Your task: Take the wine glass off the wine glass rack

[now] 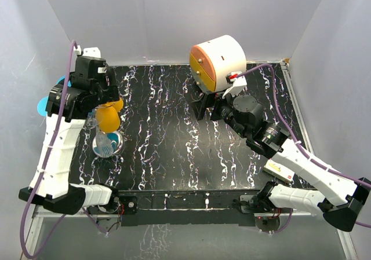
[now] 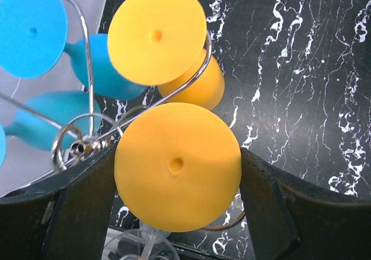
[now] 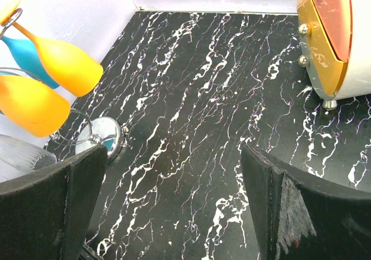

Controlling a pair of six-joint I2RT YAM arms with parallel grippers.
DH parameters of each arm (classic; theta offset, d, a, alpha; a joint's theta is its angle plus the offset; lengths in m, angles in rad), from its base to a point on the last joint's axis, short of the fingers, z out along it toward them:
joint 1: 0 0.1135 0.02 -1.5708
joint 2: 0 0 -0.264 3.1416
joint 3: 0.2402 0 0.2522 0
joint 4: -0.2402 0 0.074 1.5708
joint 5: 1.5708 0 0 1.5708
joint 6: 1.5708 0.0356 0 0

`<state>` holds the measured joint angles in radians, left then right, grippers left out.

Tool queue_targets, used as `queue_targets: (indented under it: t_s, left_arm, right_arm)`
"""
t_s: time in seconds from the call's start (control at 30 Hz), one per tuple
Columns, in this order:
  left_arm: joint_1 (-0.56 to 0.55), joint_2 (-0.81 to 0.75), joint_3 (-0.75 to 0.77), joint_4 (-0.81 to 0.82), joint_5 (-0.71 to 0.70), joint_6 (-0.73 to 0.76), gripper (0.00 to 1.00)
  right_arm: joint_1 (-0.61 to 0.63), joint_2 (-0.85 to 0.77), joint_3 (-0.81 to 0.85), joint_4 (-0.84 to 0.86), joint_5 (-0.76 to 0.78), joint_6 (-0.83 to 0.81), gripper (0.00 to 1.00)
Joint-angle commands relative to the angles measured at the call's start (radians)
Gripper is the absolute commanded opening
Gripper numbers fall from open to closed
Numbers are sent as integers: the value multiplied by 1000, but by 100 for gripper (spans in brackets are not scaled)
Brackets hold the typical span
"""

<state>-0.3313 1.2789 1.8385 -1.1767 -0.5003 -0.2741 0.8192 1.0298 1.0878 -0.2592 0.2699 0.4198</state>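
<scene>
Next, my right gripper turns toward the nearer yellow glass and closes on its bowl's rim, as my left gripper's fingers are only at the nearer yellow glass's foot (image 2: 177,164).
The wine glass rack (image 2: 87,69) is a chrome wire stand; its shiny disc base (image 3: 101,135) also shows in the top view (image 1: 108,145), at the table's left. Two yellow wine glasses hang on it upside down. My left gripper (image 2: 178,179) is over the rack from above (image 1: 107,101). Its two fingers touch opposite edges of the nearer yellow wine glass's round foot (image 2: 177,164). That glass's bowl (image 3: 29,103) hangs below. The second yellow glass (image 2: 156,34) hangs just beyond on a curled arm. My right gripper (image 3: 174,202) is open and empty above the table's middle (image 1: 203,106).
Blue wine glasses (image 2: 32,28) hang on the rack's far left side (image 1: 42,105). A clear ribbed glass (image 3: 17,156) is low on the rack. A round white-and-orange drawer cabinet (image 1: 223,60) (image 3: 336,34) stands at the back, just behind my right gripper. White walls enclose the black marbled table (image 1: 174,144).
</scene>
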Motion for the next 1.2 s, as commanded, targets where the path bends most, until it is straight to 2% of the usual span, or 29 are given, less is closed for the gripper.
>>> queue_targets:
  t_s: [0.0,0.37,0.53,0.7,0.83,0.93,1.17]
  left_arm:
    - [-5,21,24,69,-27,19,57]
    - [-5,82,59,117,92,25,57]
    - [-5,72,75,157,226,9,57]
    - [-5,45,78,223,376,-61,57]
    - [-5,12,49,325,511,-150,57]
    - [-5,-13,10,408,599,-225,56]
    - [-5,-74,-111,579,748,-408,56]
  right_arm:
    - [1,-22,17,48,2,2,98]
    - [2,-22,12,45,-11,25,99]
    - [1,-10,2,54,-41,56,98]
    - [1,6,-30,97,-118,153,98]
    - [1,15,-83,210,-213,280,98]
    - [1,24,-137,355,-271,388,98]
    - [1,79,-190,638,-311,596,98]
